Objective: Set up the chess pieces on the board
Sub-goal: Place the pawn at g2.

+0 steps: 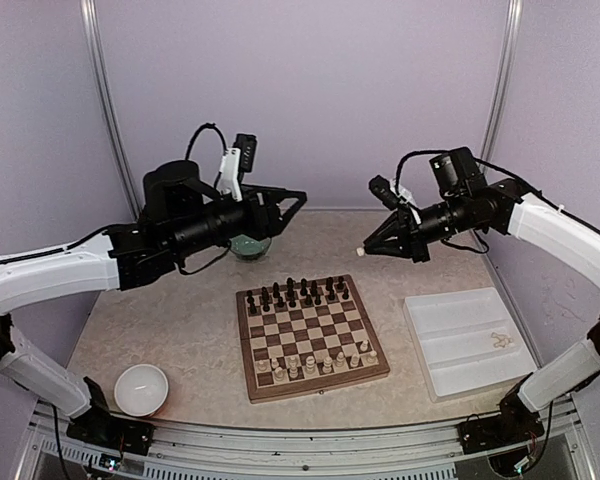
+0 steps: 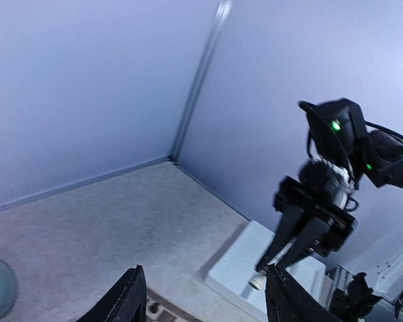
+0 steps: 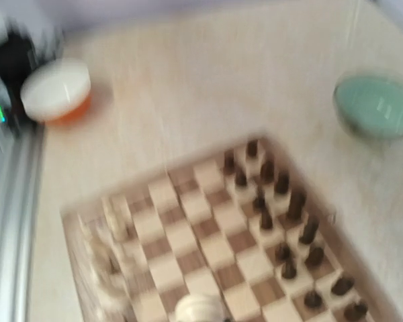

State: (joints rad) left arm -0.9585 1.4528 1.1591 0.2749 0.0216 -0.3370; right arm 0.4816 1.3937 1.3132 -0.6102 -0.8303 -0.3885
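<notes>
I will next turn the fingertips of my right gripper down, lower the held piece to the empty square (image 1: pixel 348 349) beside the endmost cream pawn and release it, since that square is below.
The board (image 1: pixel 252 340) lies in the middle of the table. Dark chessmen (image 1: pixel 298 293) fill its two far rows and cream chess pieces (image 1: pixel 320 362) stand along its near rows. My right gripper (image 1: pixel 365 250) hangs in the air beyond the board's far right corner, shut on one cream chess piece (image 1: pixel 361 251). That held piece (image 3: pixel 200 310) shows at the bottom edge of the blurred right wrist view, above the board (image 3: pixel 215 248). My left gripper (image 1: pixel 292 208) is raised behind the board's far left. Its fingers (image 2: pixel 127 302) stand wide apart with nothing between them, facing the right gripper (image 2: pixel 272 265).
A white tray (image 1: pixel 450 345) sits right of the board with a small pale piece (image 1: pixel 500 340) in it. A white bowl (image 1: pixel 140 388) stands at the near left. A teal bowl (image 1: pixel 248 246) lies under the left arm. Purple walls enclose the table.
</notes>
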